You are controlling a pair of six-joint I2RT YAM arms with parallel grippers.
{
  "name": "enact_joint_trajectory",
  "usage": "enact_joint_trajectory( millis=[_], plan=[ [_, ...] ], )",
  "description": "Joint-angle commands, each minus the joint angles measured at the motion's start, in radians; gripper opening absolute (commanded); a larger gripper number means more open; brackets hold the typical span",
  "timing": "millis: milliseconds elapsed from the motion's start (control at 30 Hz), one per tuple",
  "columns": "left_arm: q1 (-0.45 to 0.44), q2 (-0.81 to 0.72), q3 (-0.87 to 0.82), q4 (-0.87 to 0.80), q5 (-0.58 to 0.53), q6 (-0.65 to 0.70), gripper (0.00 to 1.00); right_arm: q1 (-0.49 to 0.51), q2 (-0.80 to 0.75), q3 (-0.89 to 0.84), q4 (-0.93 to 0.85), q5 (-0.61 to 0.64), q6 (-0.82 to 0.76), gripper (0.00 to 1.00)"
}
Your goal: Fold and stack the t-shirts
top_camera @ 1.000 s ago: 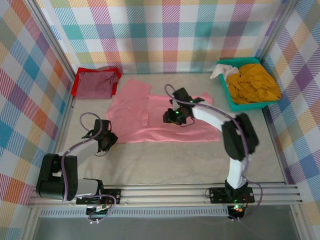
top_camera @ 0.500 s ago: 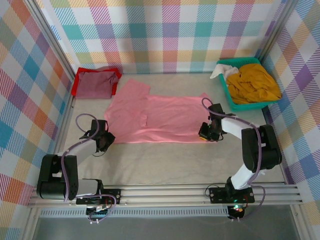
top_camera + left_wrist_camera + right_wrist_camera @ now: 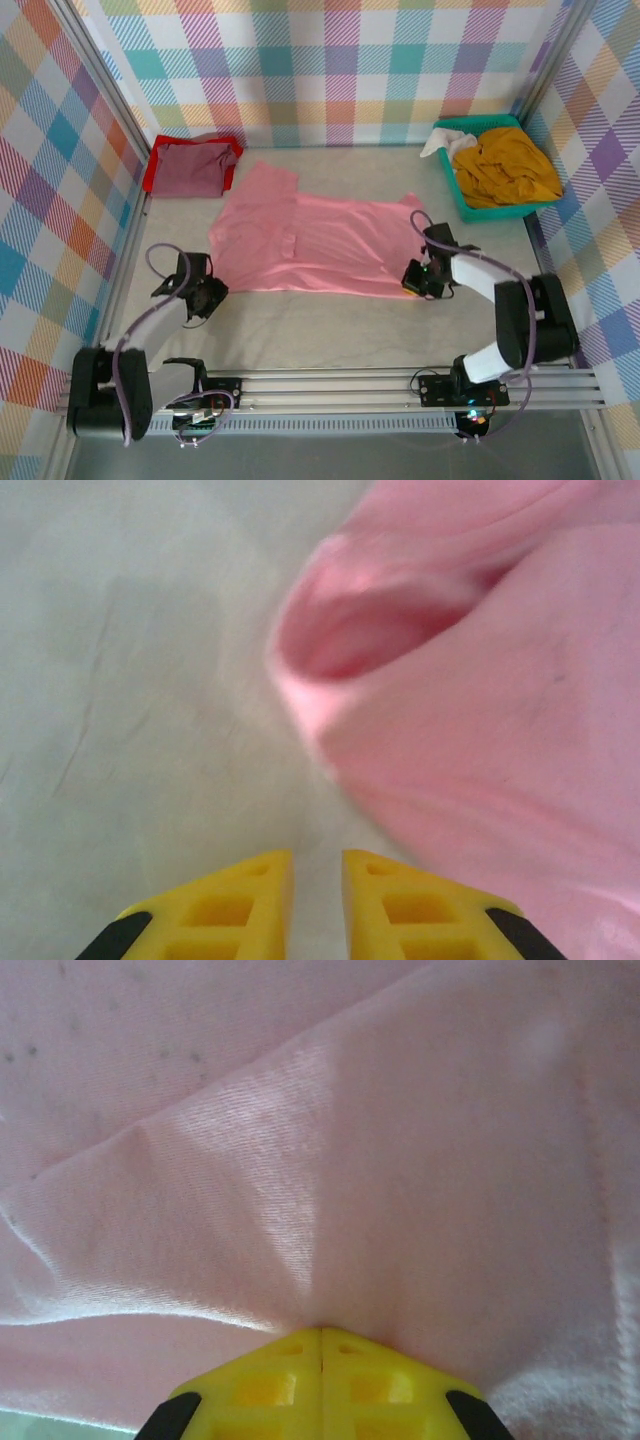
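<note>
My right gripper draws the pinched near corner back over the bare grey table next and releases it there, since creases fan across the cloth from its fingers.
A salmon-pink t-shirt (image 3: 310, 240) lies spread flat across the middle of the table. My right gripper (image 3: 410, 283) sits at the shirt's near right corner. In the right wrist view its yellow fingers (image 3: 321, 1330) are shut on the pink cloth (image 3: 300, 1110), and creases fan out from the pinch. My left gripper (image 3: 212, 293) rests on bare table just off the shirt's near left corner. Its jaws (image 3: 317, 858) stand slightly apart with nothing between them, and the pink sleeve (image 3: 480, 710) lies ahead to the right. A folded maroon t-shirt (image 3: 190, 168) lies on a red one at the back left.
A teal basket (image 3: 470, 212) at the back right holds a mustard-yellow t-shirt (image 3: 505, 165) and a white cloth (image 3: 440, 143). Plaid walls close in the back and both sides. Bare grey table (image 3: 330, 330) runs between the shirt and the arm bases.
My right gripper went from the shirt's middle to its right edge, then drew toward the near side, pulling the cloth flatter. My left gripper backed away to the near left, off the shirt.
</note>
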Motion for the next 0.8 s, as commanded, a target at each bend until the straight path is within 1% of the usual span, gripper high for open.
enact_joint_trajectory(
  millis=[0,100,200,267,333,367,467,500,533,567,600,633,700,767],
  plan=[
    [-0.028,-0.117,-0.058,-0.153,0.050,-0.076,0.20,-0.007,-0.078,-0.060,-0.142,-0.023,0.041,0.00],
    [-0.065,-0.261,-0.065,-0.299,0.018,-0.098,0.20,-0.009,-0.132,-0.091,-0.170,-0.006,0.061,0.00],
    [-0.073,-0.384,-0.076,-0.381,0.017,-0.107,0.18,-0.019,-0.117,-0.074,-0.169,-0.002,0.060,0.00],
    [-0.075,-0.415,-0.080,-0.385,0.030,-0.109,0.19,-0.021,-0.102,-0.044,-0.170,0.009,0.051,0.05],
    [-0.074,-0.399,-0.045,-0.355,0.029,-0.067,0.20,-0.021,-0.105,-0.011,-0.151,0.007,0.044,0.08],
    [-0.075,-0.376,-0.014,-0.346,0.018,-0.046,0.20,-0.021,-0.110,0.008,-0.149,0.005,0.040,0.11],
    [-0.075,-0.241,0.133,-0.277,-0.010,0.054,0.24,-0.021,-0.121,0.087,-0.168,0.014,0.022,0.24],
    [-0.075,-0.173,0.179,-0.219,-0.006,0.088,0.28,-0.021,-0.124,0.109,-0.170,0.024,0.018,0.25],
    [-0.076,-0.094,0.231,-0.159,0.008,0.120,0.29,-0.021,-0.125,0.126,-0.163,0.034,0.013,0.26],
    [-0.075,-0.009,0.284,-0.120,0.027,0.151,0.27,-0.021,-0.122,0.140,-0.154,0.043,0.010,0.28],
    [-0.076,0.105,0.349,-0.080,0.055,0.190,0.22,-0.021,-0.112,0.161,-0.152,0.054,0.006,0.30],
    [-0.077,0.205,0.414,-0.042,0.071,0.225,0.19,-0.021,-0.097,0.184,-0.154,0.062,0.002,0.32],
    [-0.078,0.384,0.533,-0.019,0.081,0.271,0.14,-0.021,-0.073,0.214,-0.132,0.057,-0.001,0.34],
    [-0.079,0.537,0.636,-0.006,0.113,0.301,0.03,-0.021,-0.061,0.246,-0.110,0.041,0.002,0.34]
  ],
)
